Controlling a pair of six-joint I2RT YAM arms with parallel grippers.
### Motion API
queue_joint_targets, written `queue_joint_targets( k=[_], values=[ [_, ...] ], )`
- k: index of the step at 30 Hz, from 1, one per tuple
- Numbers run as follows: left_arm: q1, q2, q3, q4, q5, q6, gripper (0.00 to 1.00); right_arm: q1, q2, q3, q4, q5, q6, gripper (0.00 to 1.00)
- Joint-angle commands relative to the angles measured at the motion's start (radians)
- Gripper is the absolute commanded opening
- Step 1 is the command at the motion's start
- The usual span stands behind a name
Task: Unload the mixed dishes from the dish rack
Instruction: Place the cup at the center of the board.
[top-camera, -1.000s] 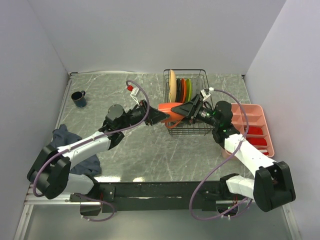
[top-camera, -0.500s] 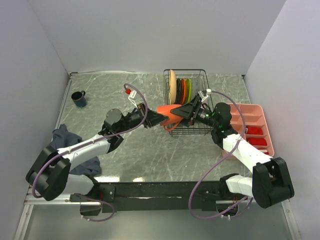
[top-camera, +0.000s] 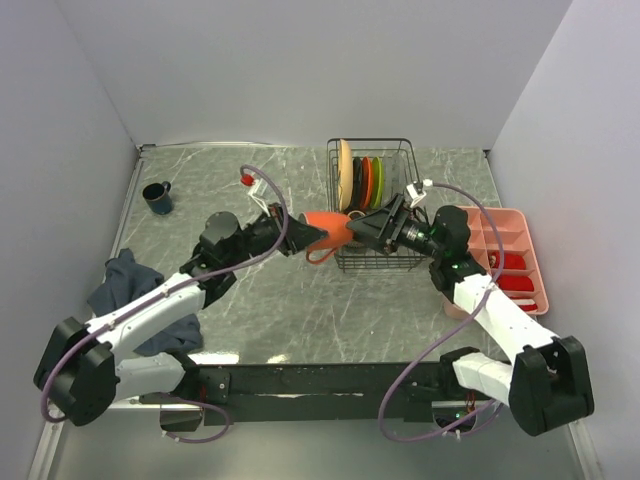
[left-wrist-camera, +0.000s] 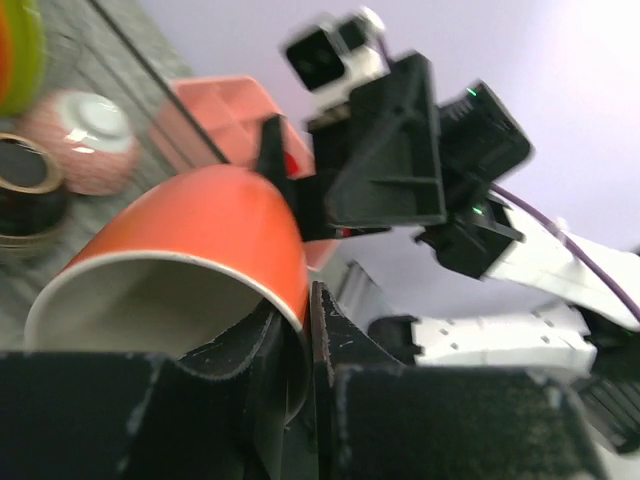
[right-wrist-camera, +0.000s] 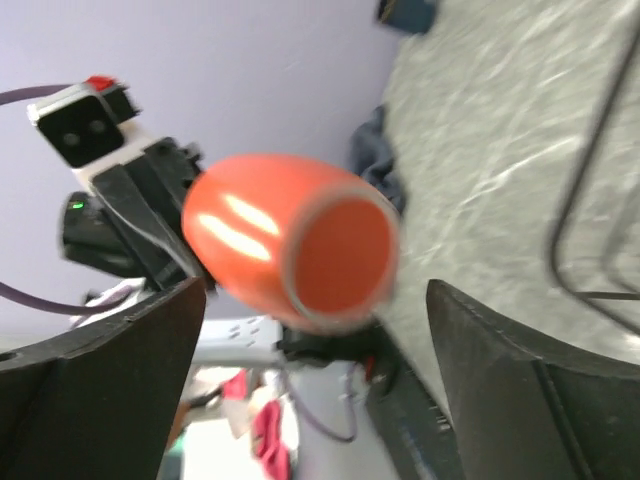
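Note:
The robot will next swing its left gripper to the left in the top view, to bare tabletop by the dark-blue cup (top-camera: 157, 195) below, turn the sideways mug upright, lower it and let it go.
The orange mug (top-camera: 328, 228) hangs on its side in the air just left of the black wire dish rack (top-camera: 370, 141). My left gripper (top-camera: 303, 234) is shut on it: in the left wrist view one finger is inside the mug (left-wrist-camera: 200, 230) and one outside, pinching the rim. My right gripper (top-camera: 363, 226) stands open just right of the mug's base; its fingers (right-wrist-camera: 110, 380) flank the mug (right-wrist-camera: 290, 250) without touching. Tan (top-camera: 345, 168), orange-red (top-camera: 366, 178) and green (top-camera: 377, 181) plates stand upright in the rack. A dark-blue cup (top-camera: 157, 195) sits at far left.
A pink divided tray (top-camera: 505, 255) with red items lies right of the rack. A grey-blue cloth (top-camera: 125, 282) is bunched near the left edge. A pink speckled bowl (left-wrist-camera: 85, 140) and a dark bowl (left-wrist-camera: 25, 195) show beyond the mug. Walls close the table on three sides.
The left jaws closed on the mug's rim and the right jaws opened wider, letting it go. The left arm has drawn the mug a little left, away from the rack.

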Motion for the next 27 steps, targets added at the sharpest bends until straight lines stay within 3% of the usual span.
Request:
queue_joint_targets(
  k=[1,7,13,19,27],
  values=[
    [0.038,-0.072,0.083,-0.052,-0.065,0.114,0.01,-0.021,-0.062,0.061,-0.130,0.065,-0.151,1.00],
    [0.100,-0.091,0.142,-0.191,-0.094,0.183,0.01,-0.024,-0.088,0.104,-0.237,0.092,-0.235,1.00],
    [0.222,-0.065,0.334,-0.562,-0.223,0.338,0.01,-0.024,-0.140,0.224,-0.603,0.232,-0.521,1.00],
    [0.353,0.066,0.555,-0.896,-0.369,0.478,0.01,-0.022,-0.198,0.261,-0.809,0.359,-0.674,1.00],
    [0.495,0.326,0.823,-1.124,-0.517,0.608,0.01,-0.021,-0.214,0.293,-0.921,0.437,-0.779,1.00]
  ],
)
